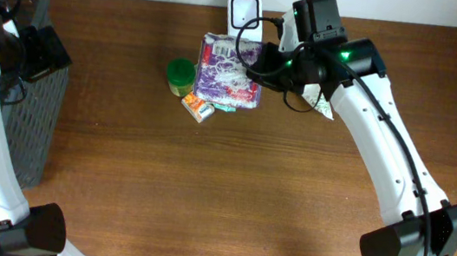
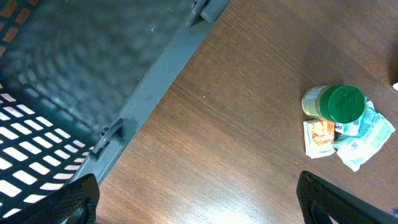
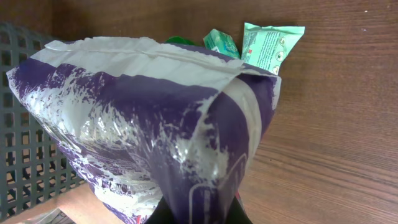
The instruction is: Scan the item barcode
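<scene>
The bag [image 1: 228, 74] should go back and down next with my right gripper, which will then release it on the near side of the green and white packet.
A purple and white plastic bag [image 1: 228, 74] hangs just in front of the white scanner [image 1: 244, 12] at the table's back edge. My right gripper [image 1: 261, 64] is shut on the bag's right edge. The bag [image 3: 143, 124] fills the right wrist view, pinched at the bottom between the jaws of the right gripper [image 3: 199, 214]. A barcode shows on the bag near its back edge. My left gripper [image 2: 205, 205] stands open over bare wood beside the grey basket [image 2: 62, 74], with nothing between its fingers [image 2: 74, 199].
A green-lidded jar [image 1: 181, 74], an orange packet [image 1: 198, 107] and a teal packet [image 1: 224, 106] lie by the bag. A green and white packet [image 1: 325, 107] lies under the right arm. The grey basket [image 1: 28, 121] stands at the left edge.
</scene>
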`<state>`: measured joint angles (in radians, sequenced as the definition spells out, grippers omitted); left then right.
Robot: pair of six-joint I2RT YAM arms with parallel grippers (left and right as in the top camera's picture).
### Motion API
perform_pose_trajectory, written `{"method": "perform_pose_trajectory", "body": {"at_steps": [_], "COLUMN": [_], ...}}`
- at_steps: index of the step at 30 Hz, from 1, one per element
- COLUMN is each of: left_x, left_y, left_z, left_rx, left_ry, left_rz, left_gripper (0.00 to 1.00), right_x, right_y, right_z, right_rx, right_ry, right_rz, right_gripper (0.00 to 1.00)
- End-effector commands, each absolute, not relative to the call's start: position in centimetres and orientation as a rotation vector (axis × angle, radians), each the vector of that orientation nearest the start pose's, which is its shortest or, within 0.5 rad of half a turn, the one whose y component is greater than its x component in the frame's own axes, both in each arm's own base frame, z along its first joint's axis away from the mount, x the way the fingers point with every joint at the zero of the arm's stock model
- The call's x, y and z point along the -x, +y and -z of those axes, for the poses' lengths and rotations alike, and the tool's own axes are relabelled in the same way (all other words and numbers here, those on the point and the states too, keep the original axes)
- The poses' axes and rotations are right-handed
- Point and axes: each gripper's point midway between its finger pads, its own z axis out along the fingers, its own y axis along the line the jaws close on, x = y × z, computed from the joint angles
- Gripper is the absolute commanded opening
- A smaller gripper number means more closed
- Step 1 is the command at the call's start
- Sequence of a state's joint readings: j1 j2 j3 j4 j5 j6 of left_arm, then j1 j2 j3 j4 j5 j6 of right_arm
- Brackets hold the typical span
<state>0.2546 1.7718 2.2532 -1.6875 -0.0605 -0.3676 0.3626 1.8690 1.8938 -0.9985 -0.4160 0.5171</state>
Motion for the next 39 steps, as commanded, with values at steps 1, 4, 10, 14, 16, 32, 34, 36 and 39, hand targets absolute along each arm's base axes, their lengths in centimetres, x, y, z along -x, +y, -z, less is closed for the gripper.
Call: {"method": "perform_pose_trajectory", "body": {"at_steps": [1, 4, 10, 14, 16, 32, 34, 36, 39], "left_x": [-33.1, -33.1, -33.1, -33.1, -33.1, -33.1, -33.1, -33.1, -33.1], "left_y": [9.9, 9.9, 9.9, 9.9, 9.9, 9.9, 9.9, 9.9, 9.9], "left_z": [-31.6, -31.6, -31.6, -31.6, -31.6, -31.6, -31.6, -31.6, -31.6], "left_rx": [0.883, 0.883, 0.883, 0.883, 0.883, 0.883, 0.883, 0.883, 0.883], "left_ry": [2.608, 2.608, 2.608, 2.608, 2.608, 2.608, 2.608, 2.608, 2.608], "left_rz": [-0.061, -0.061, -0.061, -0.061, -0.061, -0.061, -0.061, -0.061, -0.061], "left_gripper": [0.99, 0.99, 0.99, 0.99, 0.99, 0.99, 0.99, 0.99, 0.99], "right_x": [-41.8, -41.8, -41.6, -41.5, -40.7, -34.8, -34.6, -34.7, -34.5], "right_y": [23.0, 23.0, 21.8, 17.8, 16.0, 11.5, 15.1, 18.9, 23.9], "right_z": [-25.2, -25.2, -24.0, -21.3, -19.7, -7.8, -8.1, -9.1, -11.4], "right_rx": [-0.017, -0.017, -0.019, -0.12, -0.152, -0.02, 0.045, 0.112, 0.202], "right_ry": [2.621, 2.622, 2.66, 2.739, 2.801, 3.12, 3.12, 3.096, 3.066], "right_rz": [-0.844, -0.844, -0.737, -0.413, -0.252, 0.681, 0.548, 0.402, 0.18], "right_gripper": [0.04, 0.04, 0.04, 0.04, 0.04, 0.31, 0.41, 0.56, 0.75]}}
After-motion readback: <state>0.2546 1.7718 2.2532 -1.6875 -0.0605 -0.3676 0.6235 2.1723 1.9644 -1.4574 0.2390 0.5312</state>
